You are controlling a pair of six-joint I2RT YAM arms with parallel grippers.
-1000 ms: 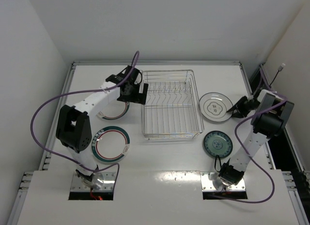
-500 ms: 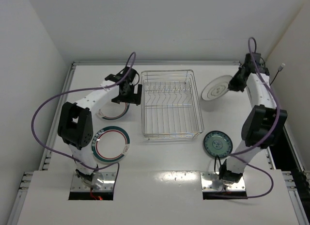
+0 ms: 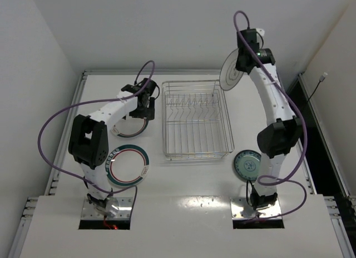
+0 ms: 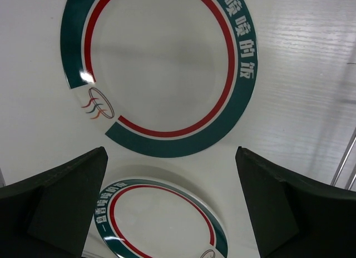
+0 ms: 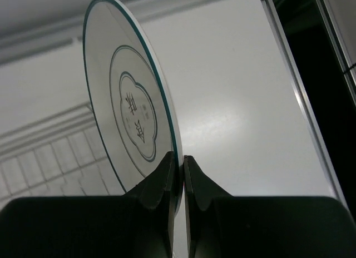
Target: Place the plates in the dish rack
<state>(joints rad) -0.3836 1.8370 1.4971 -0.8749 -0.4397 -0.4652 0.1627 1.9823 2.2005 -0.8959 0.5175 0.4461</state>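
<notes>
My right gripper moves back and down next, lowering the grey plate between the wires at the teal plate's side.
My right gripper (image 3: 245,60) is shut on the rim of the pale grey plate (image 3: 230,74) and holds it on edge, high above the back right corner of the dish rack (image 3: 196,119). In the right wrist view the fingers pinch the plate (image 5: 130,113) at its lower rim (image 5: 179,160). My left gripper (image 3: 146,108) is open and empty, low over a white plate with teal and red rings (image 3: 129,126) left of the rack. In the left wrist view that plate (image 4: 156,224) lies ahead of its fingertips. A second ringed plate (image 3: 128,164) lies nearer. The small teal plate (image 3: 248,163) lies right of the rack.
The rack holds no plates and its wires show at the lower left of the right wrist view (image 5: 44,152). A raised rail runs along the table's right edge (image 5: 300,102). Walls close in the left, the back and the right.
My right arm lifted the grey plate off the table right of the rack, turned it on edge and raised it high toward the rack's back. My left gripper shifted slightly left over its plate.
</notes>
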